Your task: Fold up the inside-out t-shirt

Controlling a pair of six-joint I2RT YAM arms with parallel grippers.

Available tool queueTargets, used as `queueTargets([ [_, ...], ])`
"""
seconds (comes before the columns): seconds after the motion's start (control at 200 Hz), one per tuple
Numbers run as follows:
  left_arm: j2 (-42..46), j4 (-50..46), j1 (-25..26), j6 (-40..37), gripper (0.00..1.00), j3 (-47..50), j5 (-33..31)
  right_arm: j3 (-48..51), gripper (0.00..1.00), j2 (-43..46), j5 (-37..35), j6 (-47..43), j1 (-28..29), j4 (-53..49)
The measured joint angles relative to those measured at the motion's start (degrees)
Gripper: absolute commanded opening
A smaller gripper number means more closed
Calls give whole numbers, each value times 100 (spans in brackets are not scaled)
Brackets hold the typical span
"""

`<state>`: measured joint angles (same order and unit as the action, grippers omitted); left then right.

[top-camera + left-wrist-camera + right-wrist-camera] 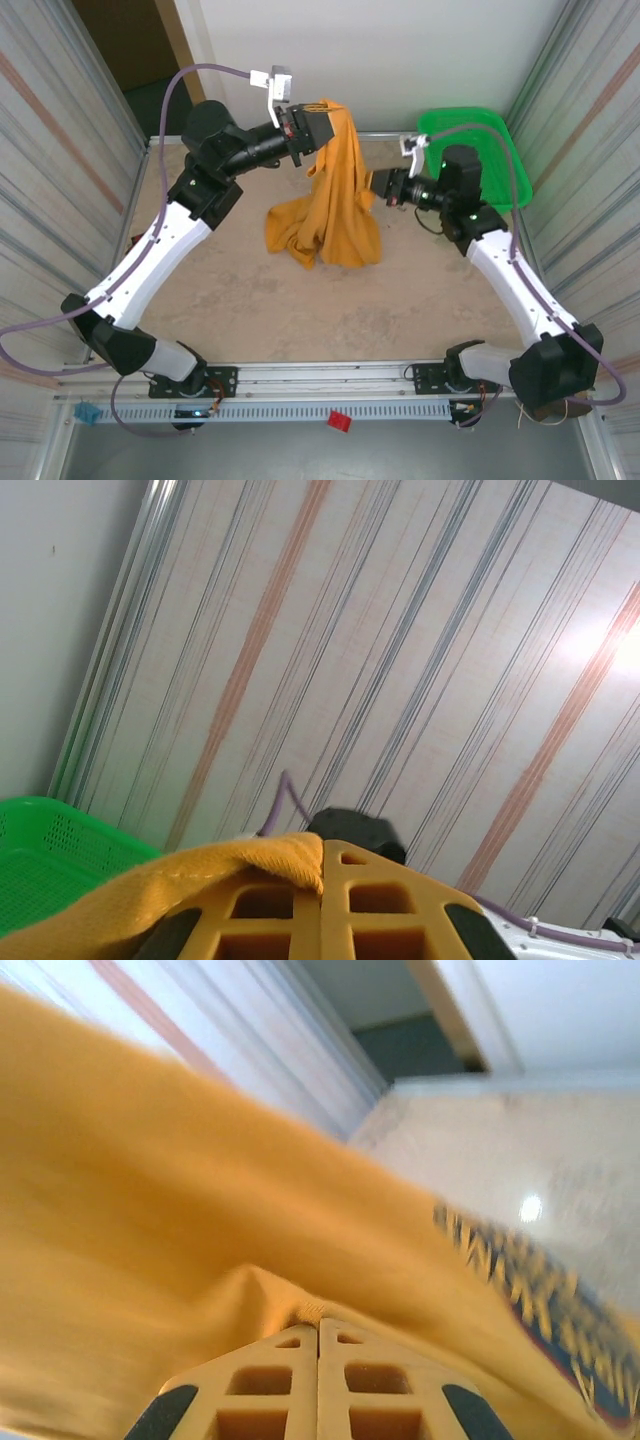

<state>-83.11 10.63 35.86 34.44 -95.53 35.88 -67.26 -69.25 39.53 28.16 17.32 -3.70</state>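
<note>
I need to lower my left gripper next, away from the basket and onto the bare far tabletop, and let go of the shirt's corner, because it hangs gathered with its lower part bunched.
The inside-out t-shirt [335, 205], mustard orange-yellow, hangs from my left gripper [322, 126], which is raised over the far middle of the table and shut on its top edge. Its lower part lies bunched on the tabletop. In the left wrist view the fabric [150, 890] drapes over the left finger and is pinched between the closed tips of the gripper [325, 842]. My right gripper [374, 186] presses into the hanging shirt's right side. In the right wrist view that gripper [318, 1322] is shut, with a pucker of cloth [200, 1210] at its tips and the dark print [540, 1280] to the right.
A green plastic basket [490, 150] stands at the far right corner, seen also as a green basket [50, 850] in the left wrist view. Striped side walls [60, 150] close in the beige table [300, 310]. A small red object [339, 421] lies on the front rail.
</note>
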Motion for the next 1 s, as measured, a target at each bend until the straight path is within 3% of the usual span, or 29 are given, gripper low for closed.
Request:
queueTargets([
  [0.371, 164, 363, 256, 184, 0, -424, -258, -2588, 0, 925, -898, -496, -162, -400],
  [0.526, 494, 129, 208, 26, 0, -304, -909, -3104, 0, 739, -979, -516, -160, -372],
  [0.611, 855, -142, -149, -28, 0, 133, -1370, -2992, 0, 446, -992, -507, -116, -363],
  [0.731, 1255, -341, -1056, 37, 0, 1246, -1825, -2295, 0, -144, -1178, -481, 133, -323],
  [0.892, 831, -490, -1952, 181, 0, 2686, -2079, -1176, 0, -1429, -1539, -439, 643, -330],
  [0.967, 310, -704, -2297, 175, 0, 2981, -2107, -1082, 42, -2087, -1554, -378, 754, -487],
  [1.002, 50, -833, -2476, 138, 0, 3021, -2124, -1082, 52, -2312, -1554, -358, 758, -551],
])
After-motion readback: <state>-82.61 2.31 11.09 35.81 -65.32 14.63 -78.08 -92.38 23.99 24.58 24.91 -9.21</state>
